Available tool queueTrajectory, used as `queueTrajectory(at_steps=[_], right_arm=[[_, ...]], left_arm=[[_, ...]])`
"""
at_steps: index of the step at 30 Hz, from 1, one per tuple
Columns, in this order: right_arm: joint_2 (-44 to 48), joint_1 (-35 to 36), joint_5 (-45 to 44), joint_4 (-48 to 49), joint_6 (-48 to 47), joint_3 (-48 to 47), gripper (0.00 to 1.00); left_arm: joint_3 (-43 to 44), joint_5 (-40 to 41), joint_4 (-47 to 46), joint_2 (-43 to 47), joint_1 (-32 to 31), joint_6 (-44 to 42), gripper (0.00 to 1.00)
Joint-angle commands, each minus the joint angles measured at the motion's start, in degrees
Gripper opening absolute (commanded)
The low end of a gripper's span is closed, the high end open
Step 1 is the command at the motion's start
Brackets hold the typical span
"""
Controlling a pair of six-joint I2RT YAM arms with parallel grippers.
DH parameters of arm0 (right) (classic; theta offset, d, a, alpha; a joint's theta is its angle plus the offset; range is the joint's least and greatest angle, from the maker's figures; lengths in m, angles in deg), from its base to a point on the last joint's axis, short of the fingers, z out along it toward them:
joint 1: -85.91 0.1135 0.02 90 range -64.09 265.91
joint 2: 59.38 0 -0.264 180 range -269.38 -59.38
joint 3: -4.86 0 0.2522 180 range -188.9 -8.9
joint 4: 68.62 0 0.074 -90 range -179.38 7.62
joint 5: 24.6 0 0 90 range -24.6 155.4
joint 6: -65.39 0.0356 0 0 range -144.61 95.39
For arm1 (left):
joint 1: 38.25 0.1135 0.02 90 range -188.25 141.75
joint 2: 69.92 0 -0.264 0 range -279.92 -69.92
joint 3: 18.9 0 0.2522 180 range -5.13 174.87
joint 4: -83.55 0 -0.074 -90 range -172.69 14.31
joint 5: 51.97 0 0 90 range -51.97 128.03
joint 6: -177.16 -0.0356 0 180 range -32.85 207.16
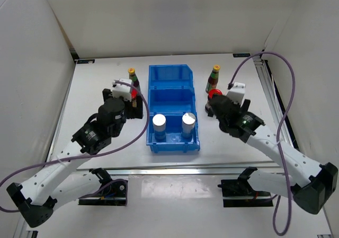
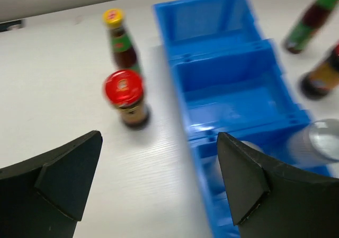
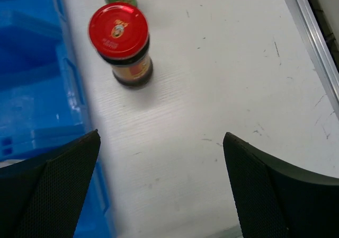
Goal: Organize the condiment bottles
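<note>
The right gripper should next move outward and toward the bin, then down over the red-lidded jar, because the jar's lid is beyond the robot's open fingers and nearer the bin.
Two silver-topped white bottles stand in the near compartment of the blue bin. Left of the bin are a slim yellow-capped bottle and a squat red-lidded jar. My left gripper hangs open just short of that jar, holding nothing. To the bin's right stand another yellow-capped bottle and a red-lidded jar. My right gripper is open in front of that jar, apart from it.
The bin has three compartments; its middle and far ones hold nothing. A metal rail runs along the table's right edge. White walls close in the back and both sides.
</note>
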Motion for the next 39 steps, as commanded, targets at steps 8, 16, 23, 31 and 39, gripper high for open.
queueTrajectory(at_steps=[8, 16, 23, 31, 39], right_arm=[[-2.26, -26.40, 40.66, 21.25, -28.39, -3.16, 1.00], [-14.81, -27.11, 45.33, 25.92, -34.20, -7.99, 1.00], [-23.79, -27.11, 43.50, 23.03, -34.21, -13.00, 1.00], [-32.67, -27.11, 40.15, 17.39, -33.51, -19.16, 1.00], [-33.20, -27.11, 38.48, 15.37, -30.61, -17.32, 0.94]], left_arm=[[-13.66, 9.20, 0.30, 9.13, 4.83, -3.95, 1.00], [-18.24, 9.20, -4.35, 11.52, 4.83, -3.60, 1.00], [-18.25, 5.33, -5.49, 9.06, 5.36, -2.36, 1.00], [-19.39, 5.33, -6.20, 9.67, 5.36, -2.36, 1.00], [-19.39, 5.33, -6.73, 9.67, 5.36, -2.36, 1.00]])
